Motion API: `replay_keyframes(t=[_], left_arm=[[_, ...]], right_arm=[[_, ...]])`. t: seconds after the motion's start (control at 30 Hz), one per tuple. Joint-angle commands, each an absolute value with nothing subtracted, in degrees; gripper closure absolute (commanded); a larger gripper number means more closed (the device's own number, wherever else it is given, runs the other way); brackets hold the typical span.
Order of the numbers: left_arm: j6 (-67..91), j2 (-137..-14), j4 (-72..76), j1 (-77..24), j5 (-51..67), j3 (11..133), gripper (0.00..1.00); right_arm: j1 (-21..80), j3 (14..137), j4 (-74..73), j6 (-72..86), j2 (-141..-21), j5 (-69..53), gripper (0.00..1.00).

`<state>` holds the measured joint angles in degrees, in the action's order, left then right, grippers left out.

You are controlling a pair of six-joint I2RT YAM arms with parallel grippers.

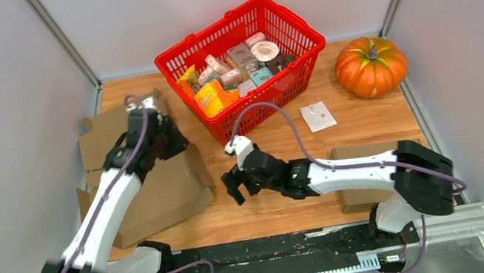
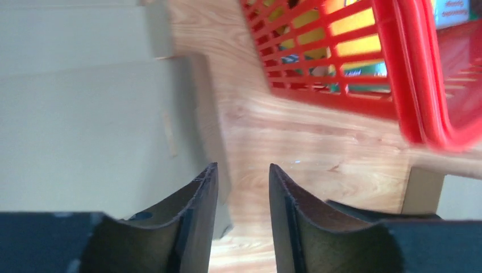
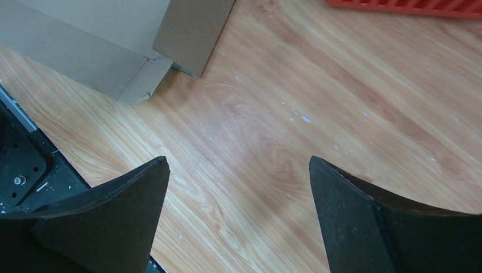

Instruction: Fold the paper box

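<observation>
Bare wood beside the box's raised edge point(image 1: 199, 166) point(image 3: 163, 24) leaves room for a finger, so my right gripper needs to go left in the top view and lower astride it.
The paper box is a flat brown cardboard sheet point(image 1: 159, 192) with its flaps spread, lying at the left of the wooden table. My left gripper point(image 1: 176, 142) hovers over its far right edge. In the left wrist view the cardboard point(image 2: 85, 125) lies to the left, and the left gripper point(image 2: 243, 170) is slightly open with the cardboard's edge and bare table in the gap. My right gripper point(image 1: 234, 186) is just right of the box's near right corner, wide open and empty over the wood point(image 3: 239, 165). A flap and a small tab of the box point(image 3: 170, 34) show at the upper left of that view.
A red basket point(image 1: 241, 61) full of small packages stands at the back centre, close to the left gripper point(image 2: 352, 62). An orange pumpkin point(image 1: 370, 66) sits at the back right. A white packet point(image 1: 317, 116) lies mid-table. Another cardboard piece point(image 1: 358, 153) lies under the right arm.
</observation>
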<state>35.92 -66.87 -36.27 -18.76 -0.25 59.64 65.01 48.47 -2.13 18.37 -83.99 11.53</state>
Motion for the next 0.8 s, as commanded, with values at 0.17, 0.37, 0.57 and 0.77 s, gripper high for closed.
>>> replay_keyframes(t=[0.17, 0.37, 0.57, 0.77], left_arm=[[33.3, -39.3, -65.12, -15.56, -12.93, 58.97, 0.41], [37.6, -27.63, -65.14, -15.56, -7.75, 53.29, 0.48], [45.52, -23.29, -64.86, -15.56, -1.68, 48.78, 0.42], [38.95, -24.26, -58.46, -15.56, 9.82, 45.63, 0.43]], right_arm=[[73.65, 78.19, -10.53, 24.59, -108.97, 30.04, 0.02], [73.04, 83.31, -13.35, 24.79, -115.04, 35.06, 0.22], [70.23, 87.89, -20.47, 27.41, -119.0, 35.08, 0.29], [68.11, 90.08, -18.72, 21.81, -120.41, 25.14, 0.7]])
